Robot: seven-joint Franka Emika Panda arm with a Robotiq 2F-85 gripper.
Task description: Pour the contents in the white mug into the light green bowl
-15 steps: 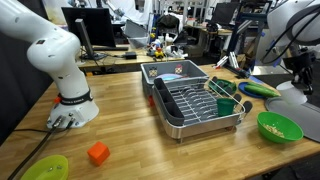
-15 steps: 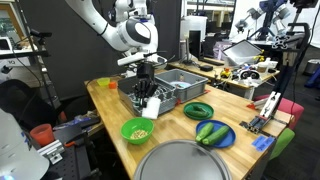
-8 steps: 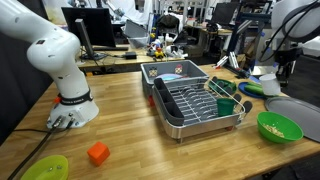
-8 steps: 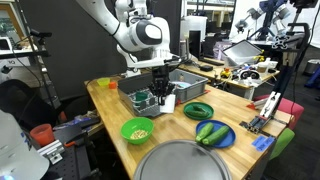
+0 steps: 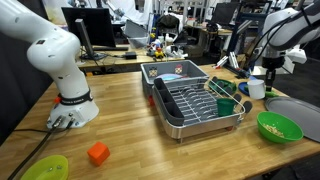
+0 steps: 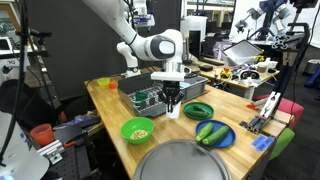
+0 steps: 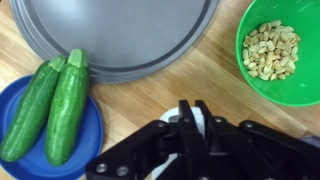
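Note:
The white mug comes down onto the bare wood beside the dish rack next, before my gripper opens, because the pale contents already lie in the bowl.
My gripper is shut on the rim of the white mug and holds it upright, low over the wooden table between the dish rack and the bowl. It shows the same way in an exterior view, with the mug under the fingers. In the wrist view the fingers cover most of the mug. The light green bowl stands apart from the mug. The pale tan contents lie inside the bowl.
A metal dish rack holds a dark green cup. A round grey tray, a blue plate with two cucumbers and a dark green plate lie nearby. An orange block and a yellow-green dish sit far off.
My gripper has carried the white mug sideways away from the green bowl and lowered it toward the table beside the dish rack. The bowl has not moved.

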